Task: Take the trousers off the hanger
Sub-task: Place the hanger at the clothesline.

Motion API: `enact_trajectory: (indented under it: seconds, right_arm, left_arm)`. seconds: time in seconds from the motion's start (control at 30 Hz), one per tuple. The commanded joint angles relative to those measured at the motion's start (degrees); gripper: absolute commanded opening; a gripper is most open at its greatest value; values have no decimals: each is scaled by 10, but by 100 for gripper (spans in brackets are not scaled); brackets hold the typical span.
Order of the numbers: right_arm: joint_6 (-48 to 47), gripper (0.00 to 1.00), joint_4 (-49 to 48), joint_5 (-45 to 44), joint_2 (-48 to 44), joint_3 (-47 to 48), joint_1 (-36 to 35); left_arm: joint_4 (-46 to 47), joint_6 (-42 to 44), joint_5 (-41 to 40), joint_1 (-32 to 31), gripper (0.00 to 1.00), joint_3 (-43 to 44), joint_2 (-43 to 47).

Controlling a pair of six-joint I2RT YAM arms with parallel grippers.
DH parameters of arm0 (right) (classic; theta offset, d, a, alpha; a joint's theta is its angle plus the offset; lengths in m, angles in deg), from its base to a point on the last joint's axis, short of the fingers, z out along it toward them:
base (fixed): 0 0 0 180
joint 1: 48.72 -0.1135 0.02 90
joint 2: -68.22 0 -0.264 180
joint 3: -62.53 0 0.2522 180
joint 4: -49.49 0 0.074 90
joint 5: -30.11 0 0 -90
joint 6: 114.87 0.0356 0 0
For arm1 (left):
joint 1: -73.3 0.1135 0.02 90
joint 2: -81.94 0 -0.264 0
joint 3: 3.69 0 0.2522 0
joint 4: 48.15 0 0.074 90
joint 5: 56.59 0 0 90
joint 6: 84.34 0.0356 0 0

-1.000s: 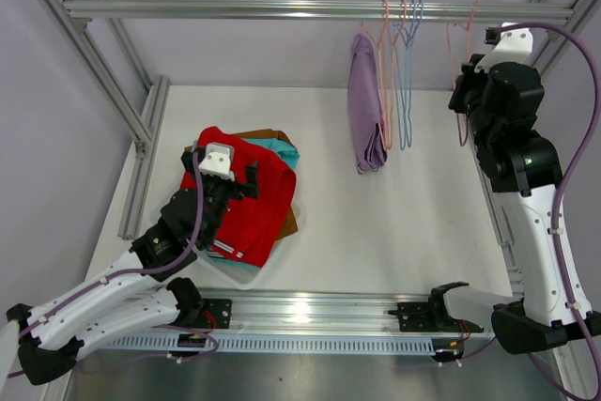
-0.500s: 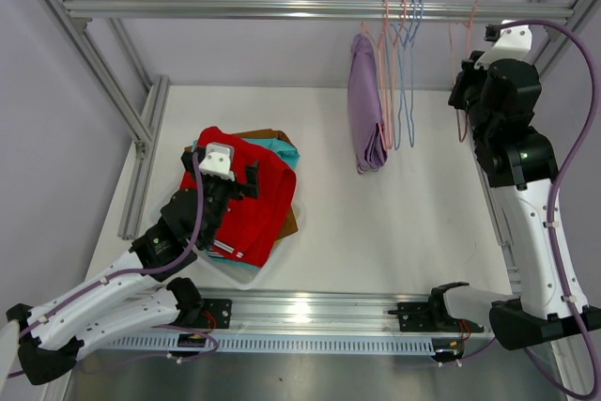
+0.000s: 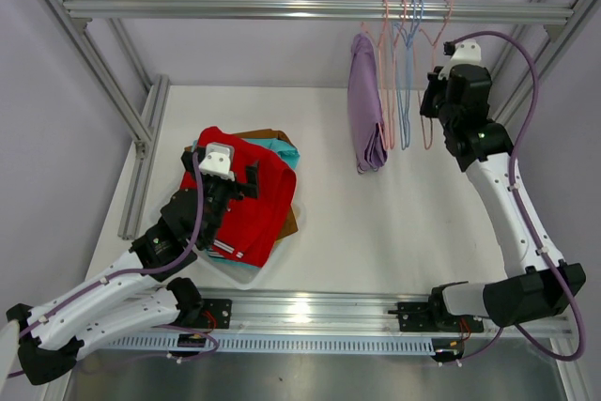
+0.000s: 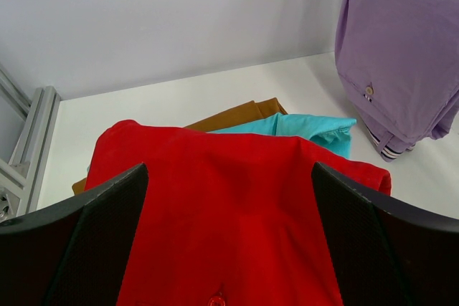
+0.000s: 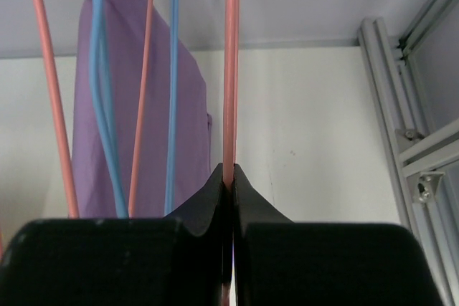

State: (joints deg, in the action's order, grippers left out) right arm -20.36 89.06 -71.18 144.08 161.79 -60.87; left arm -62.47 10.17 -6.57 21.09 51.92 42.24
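The pink hanger I hold hangs apart from the others, so my right gripper should next slide it along the bar toward the lilac trousers (image 3: 366, 105) and open.
The lilac trousers (image 3: 366, 105) hang from a pink hanger on the rail; they also show in the left wrist view (image 4: 401, 55) and the right wrist view (image 5: 107, 120). Red trousers (image 3: 246, 213) top a pile on the table, over teal trousers (image 3: 284, 149) and brown trousers (image 3: 265, 135). The yellow ones are hidden. My left gripper (image 3: 246, 176) is open, its jaws wide apart just above the red trousers (image 4: 229, 227). My right gripper (image 3: 432, 105) is shut on the wire of an empty pink hanger (image 5: 230, 69), just right of the other hangers.
The metal rail (image 3: 235, 8) spans the back. Empty pink and blue hangers (image 3: 406, 82) hang between the lilac trousers and my right gripper. Frame posts stand at the left (image 3: 141, 138) and right (image 5: 401, 105) of the white table (image 3: 394, 223).
My right arm has moved left and lower with the pink hanger, bringing it close to the other hangers at the rail. The left arm has not moved.
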Motion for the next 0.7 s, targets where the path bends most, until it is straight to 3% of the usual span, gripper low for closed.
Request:
enact_trajectory:
  seconds: [0.0,0.67]
  right_arm:
    - [13,0,-65,30,-20,-33,5]
    - [-10,0,-82,-14,-4,-63,-97]
  left_arm:
    - [10,-6,9,4,99,22,5]
    - [10,-6,12,4,99,25,8]
